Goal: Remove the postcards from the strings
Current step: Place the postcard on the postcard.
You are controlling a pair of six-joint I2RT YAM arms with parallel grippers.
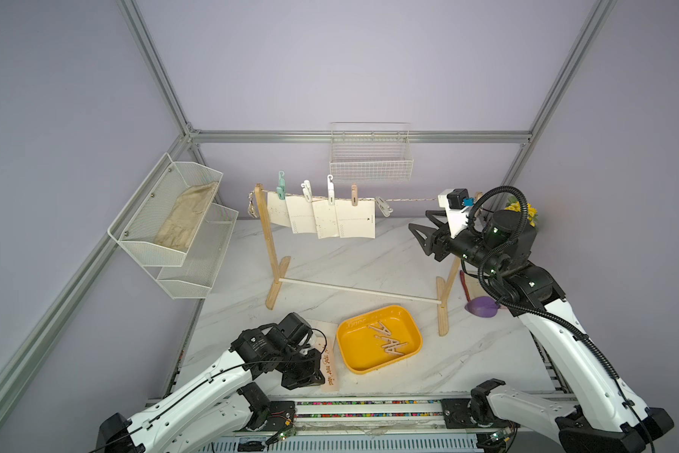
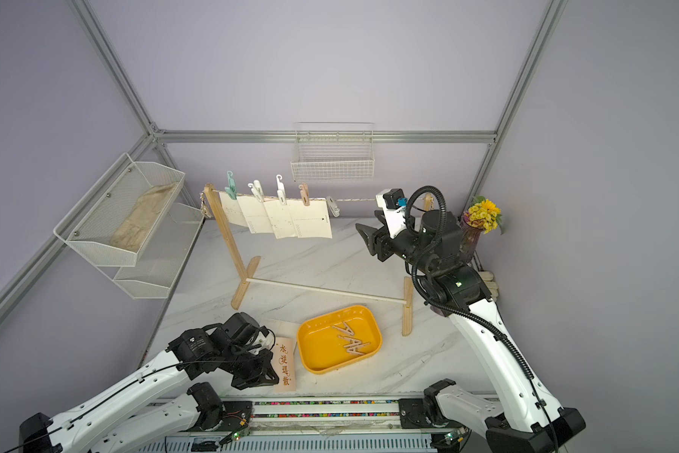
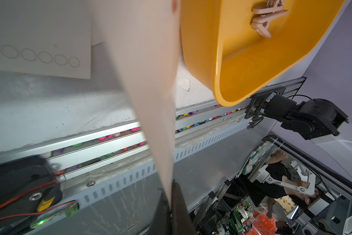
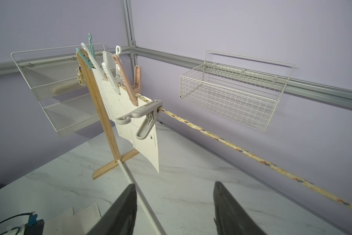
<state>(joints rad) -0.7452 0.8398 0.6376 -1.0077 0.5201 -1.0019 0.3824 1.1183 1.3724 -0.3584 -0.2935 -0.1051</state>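
The left gripper will move toward the yellow tray next and release the pink postcard beside the tray's near corner, partly on top of the white postcards, since the job is to place it on the postcards already lying there.
Several cream postcards point(image 1: 355, 221) hang side by side from the string point(image 1: 408, 200), held by pastel clothespins point(image 1: 331, 190). A grey clothespin point(image 4: 142, 116) sits at the right end of the row. My right gripper point(image 1: 422, 223) hovers open and empty just below the bare string, right of the cards; its fingertips point(image 4: 132, 186) stand wide apart. Down at the table's front, my left gripper point(image 3: 172, 184) is shut on the pink postcard point(image 2: 285, 366) with brown calligraphy. A cream card point(image 3: 38, 50) lies flat on the table beside it.
A yellow tray point(image 1: 359, 353) holding plastic clothespins point(image 1: 388, 339) sits next to the pink card. The stand's white rod point(image 1: 349, 290) joins its wooden feet. A wire basket point(image 1: 371, 157) hangs on the back wall, mesh shelves point(image 1: 173, 219) on the left, and flowers point(image 2: 483, 213) stand at the right.
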